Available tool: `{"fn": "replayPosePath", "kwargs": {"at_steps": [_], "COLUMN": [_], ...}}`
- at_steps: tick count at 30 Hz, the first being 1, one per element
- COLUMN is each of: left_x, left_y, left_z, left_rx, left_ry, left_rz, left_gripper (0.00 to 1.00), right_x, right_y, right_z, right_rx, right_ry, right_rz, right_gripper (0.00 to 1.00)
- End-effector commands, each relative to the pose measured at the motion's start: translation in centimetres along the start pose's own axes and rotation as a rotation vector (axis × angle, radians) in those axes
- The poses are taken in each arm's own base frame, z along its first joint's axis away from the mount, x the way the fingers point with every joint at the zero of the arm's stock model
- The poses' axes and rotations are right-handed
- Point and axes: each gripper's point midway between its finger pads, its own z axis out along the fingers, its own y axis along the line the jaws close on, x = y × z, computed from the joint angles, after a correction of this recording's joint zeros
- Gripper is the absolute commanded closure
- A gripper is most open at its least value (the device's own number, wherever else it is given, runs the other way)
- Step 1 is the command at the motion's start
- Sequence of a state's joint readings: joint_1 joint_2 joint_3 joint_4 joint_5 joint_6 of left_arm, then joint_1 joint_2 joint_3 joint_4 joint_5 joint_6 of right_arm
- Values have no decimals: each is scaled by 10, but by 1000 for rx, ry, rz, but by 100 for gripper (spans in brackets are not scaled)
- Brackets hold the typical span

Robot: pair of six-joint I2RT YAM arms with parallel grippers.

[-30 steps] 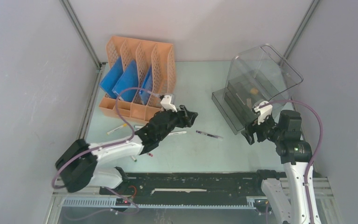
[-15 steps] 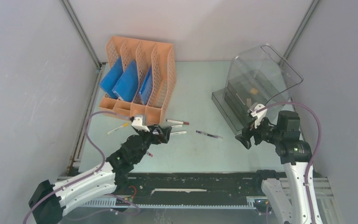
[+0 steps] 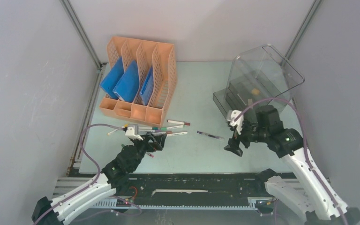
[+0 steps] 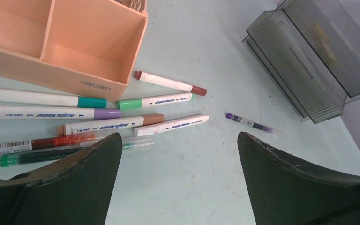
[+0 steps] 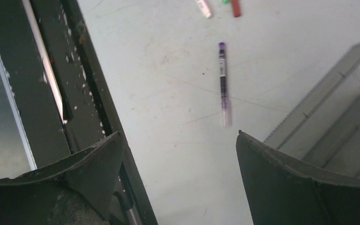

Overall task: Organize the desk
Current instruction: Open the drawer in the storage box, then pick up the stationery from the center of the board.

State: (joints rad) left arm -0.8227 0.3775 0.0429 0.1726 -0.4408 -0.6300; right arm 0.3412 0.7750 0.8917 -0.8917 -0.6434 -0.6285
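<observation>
The purple pen's dark body (image 3: 214, 136) (image 5: 224, 90) has bare tabletop around it, so my right gripper will go down to the left in the top view next, with its fingers on both sides of the body.
The desk (image 3: 197, 93) is a pale mint-green tabletop. Several markers (image 3: 171, 127) lie loose in front of the orange rack; in the left wrist view they show as white barrels with green, purple, brown and red caps (image 4: 154, 101). A purple pen (image 3: 210, 135) lies alone mid-desk. My left gripper (image 3: 155, 143) hangs open just near of the markers, nothing between its fingers (image 4: 179, 136). My right gripper (image 3: 232, 143) is open above the desk's near edge, and the purple pen (image 5: 222, 75) lies ahead of it, apart from the fingers (image 5: 179, 133).
An orange perforated file rack (image 3: 140, 79) with blue folders (image 3: 122, 82) stands back left. A clear plastic drawer box (image 3: 258, 89) stands at the right, close to my right arm. A black rail (image 3: 192, 180) runs along the near edge. Grey walls close in the sides.
My left arm has drawn back from the rack toward the near edge and its jaws have opened wide. My right gripper has swung left and down from the drawer box, opening a little more.
</observation>
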Motion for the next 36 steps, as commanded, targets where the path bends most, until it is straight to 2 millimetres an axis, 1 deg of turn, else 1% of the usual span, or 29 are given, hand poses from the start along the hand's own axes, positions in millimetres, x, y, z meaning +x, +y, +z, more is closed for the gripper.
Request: {"fn": "replayPosePath", "kwargs": {"at_steps": [1, 5, 8, 11, 14, 16, 21, 30, 36], "left_x": [4, 11, 16, 18, 20, 21, 22, 22, 28], "left_y": [1, 1, 2, 4, 7, 9, 15, 11, 14], "left_z": [1, 2, 2, 3, 2, 1, 1, 2, 0], "left_rx": [-7, -9, -17, -30, -41, -46, -64, -54, -56], "left_ry": [23, 61, 81, 89, 93, 94, 78, 81, 92], "left_rz": [-8, 2, 4, 2, -2, -6, -21, -40, -55], "left_gripper": [0, 0, 0, 0, 0, 0, 0, 0, 0], "right_x": [-5, 1, -2, -6, 2, 11, 28, 52, 64], "right_y": [-1, -2, -6, -16, -23, -26, -34, -43, -46], "right_z": [20, 48, 67, 88, 109, 118, 133, 148, 158], "right_rx": [-4, -20, -33, -25, -1, 28, 72, 115, 135], "right_ry": [94, 188, 219, 229, 275, 329, 394, 483, 521], "right_rz": [-160, -222, -223, -194, -160, -159, -132, -94, -61], "right_gripper": [4, 4, 4, 5, 5, 6, 7, 10, 18]}}
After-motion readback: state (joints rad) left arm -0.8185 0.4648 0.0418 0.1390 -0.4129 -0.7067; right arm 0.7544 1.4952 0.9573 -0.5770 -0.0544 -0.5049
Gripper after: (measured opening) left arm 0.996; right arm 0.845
